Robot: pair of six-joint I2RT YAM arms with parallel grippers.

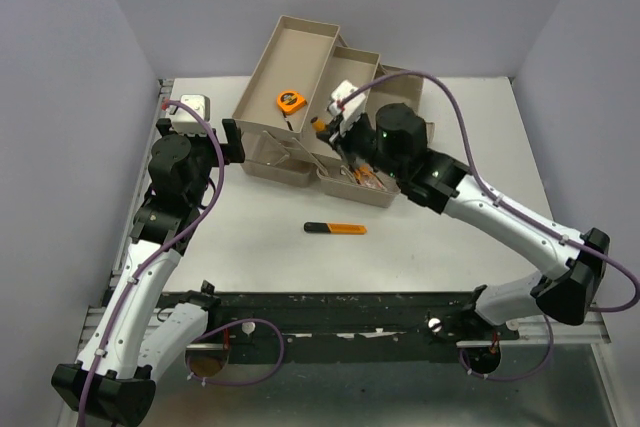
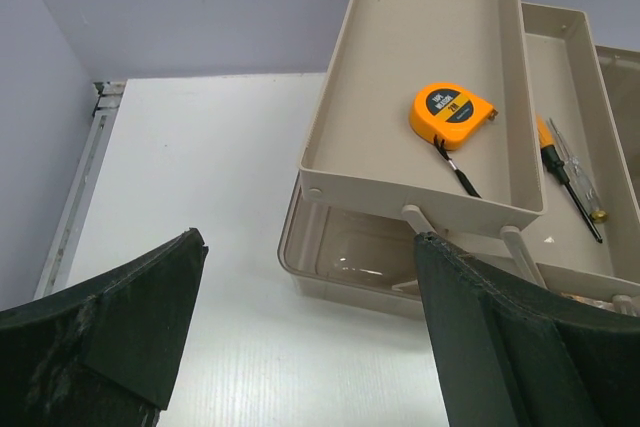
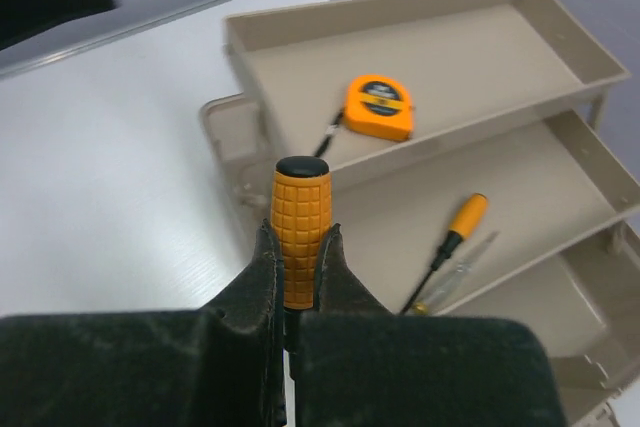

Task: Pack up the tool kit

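Note:
The handle needs to turn next while my right gripper moves outward and down, and then my right gripper needs to put it on the middle tray's bare bottom beside the other orange-handled screwdriver [image 3: 455, 237].
The beige tool kit box [image 1: 262, 57] stands open at the back of the table, its fold-out trays stepped. An orange tape measure [image 1: 291, 100] [image 2: 452, 114] [image 3: 379, 105] lies in the top tray. A small orange-and-black screwdriver [image 3: 455, 237] [image 2: 553, 152] lies in the middle tray. My right gripper [image 3: 298, 232] [image 1: 340, 132] is above the box's front, shut on an orange ribbed screwdriver handle [image 3: 300, 197] with a black cap. My left gripper [image 2: 310, 239] [image 1: 232, 142] hangs open at the box's left front corner, by the translucent brown lid [image 2: 350, 257], holding nothing.
An orange-and-black tool [image 1: 335, 229] lies alone on the white table in front of the box. A metal rail sits at the back left corner. Walls close in on the left, back and right sides.

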